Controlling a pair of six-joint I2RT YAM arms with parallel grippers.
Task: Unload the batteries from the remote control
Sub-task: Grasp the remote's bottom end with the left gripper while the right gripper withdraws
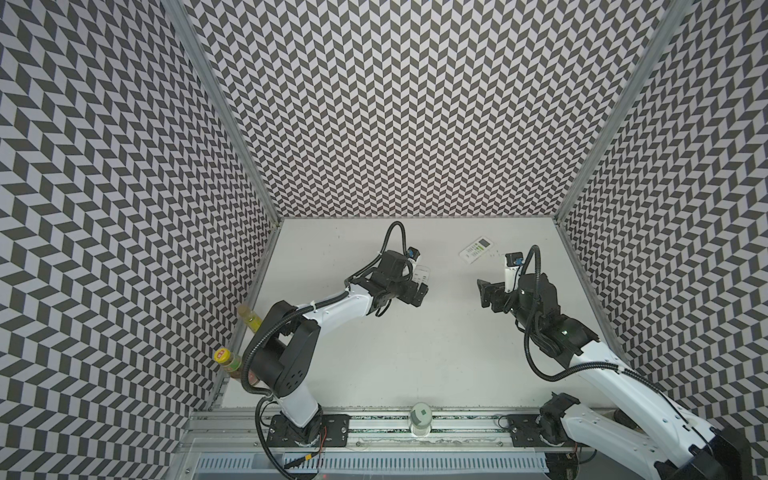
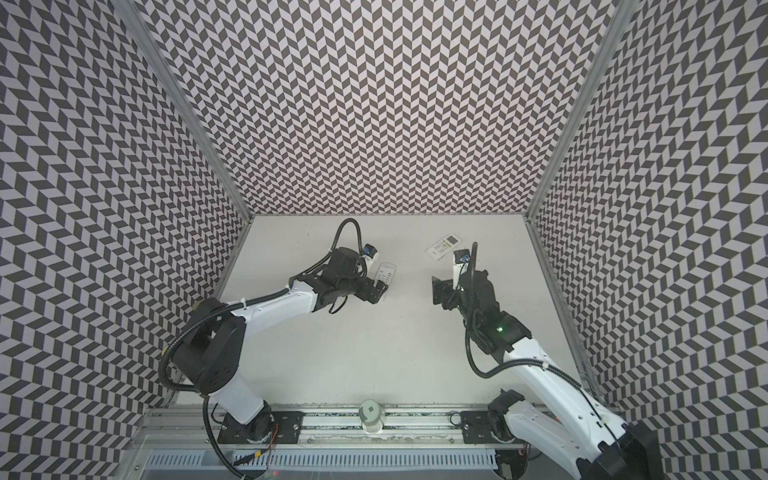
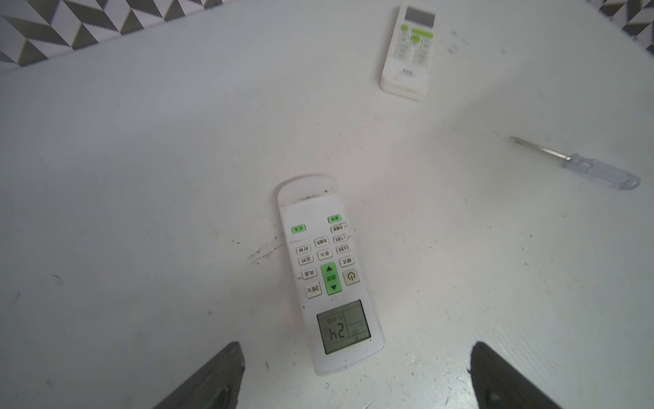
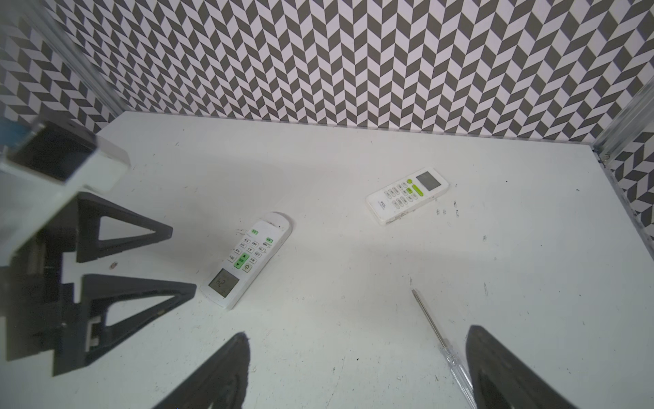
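The slim remote's display end [image 3: 345,331] lies below between the spread fingers. Next, my left gripper lowers them over that end and closes on both long edges of the remote.
A slim white remote control [image 3: 329,276] lies face up on the table, its display lit, in both top views [image 1: 423,274] [image 2: 386,274]. My left gripper [image 3: 355,345] hovers open over its display end, jaws wide on either side and not touching it; the right wrist view shows it [image 4: 182,260] beside that remote [image 4: 247,260]. My right gripper [image 4: 357,336] is open above bare table, right of the left one [image 1: 482,293]. A second, wider white remote [image 4: 407,194] lies face up near the back [image 1: 478,249]. The batteries are hidden.
A clear-handled screwdriver [image 4: 435,333] lies just inside one finger of my right gripper, also visible in the left wrist view [image 3: 580,164]. Small dark scuff marks are on the table beside the wider remote. A pale jar [image 1: 419,417] stands on the front rail. Patterned walls enclose the table.
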